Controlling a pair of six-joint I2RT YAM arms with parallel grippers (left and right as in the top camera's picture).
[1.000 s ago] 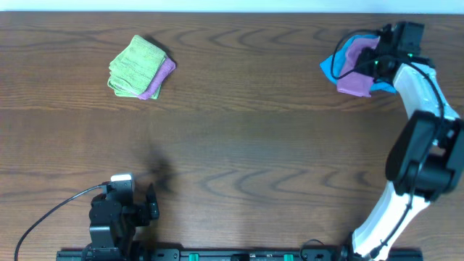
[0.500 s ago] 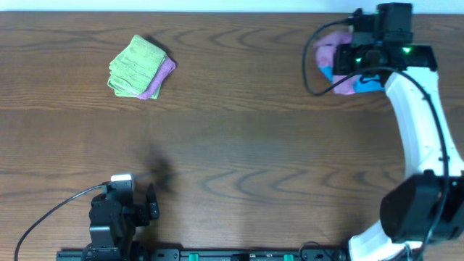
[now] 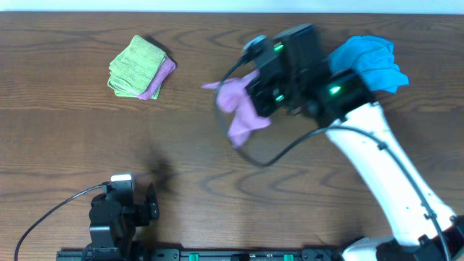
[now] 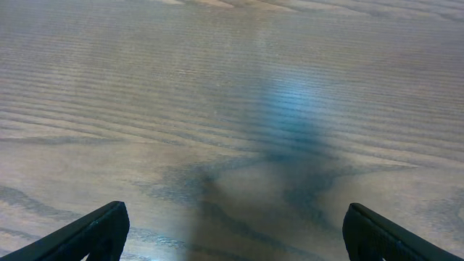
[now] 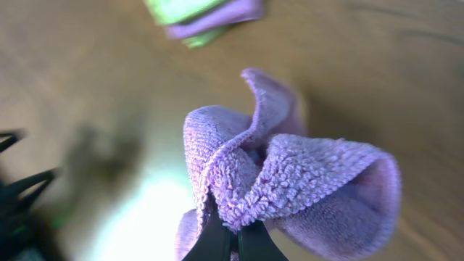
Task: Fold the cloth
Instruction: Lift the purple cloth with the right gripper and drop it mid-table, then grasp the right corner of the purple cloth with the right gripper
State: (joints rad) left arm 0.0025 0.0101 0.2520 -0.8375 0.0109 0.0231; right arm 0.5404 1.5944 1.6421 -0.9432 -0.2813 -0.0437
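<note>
I should next carry the purple cloth [image 3: 239, 109] with my right gripper toward my left gripper, then down toward the middle of the table before I open.
My right gripper [image 3: 255, 93] is shut on a crumpled purple cloth [image 3: 239, 109] and holds it in the air over the table's middle. In the right wrist view the purple cloth [image 5: 290, 174] bunches above the closed fingertips [image 5: 233, 243]. A blue cloth [image 3: 370, 61] lies crumpled at the far right. My left gripper [image 3: 154, 204] is open and empty at the near left edge; its wrist view shows both fingertips wide apart [image 4: 232, 232] over bare wood.
A folded stack of a green cloth [image 3: 134, 65] on a purple one [image 3: 161, 78] lies at the far left, also visible at the top of the right wrist view [image 5: 206, 14]. A black cable runs from the left arm's base.
My right arm has swung from the far right corner toward the table's middle, carrying the purple cloth off the blue cloth, which stays behind. The left arm has not moved.
</note>
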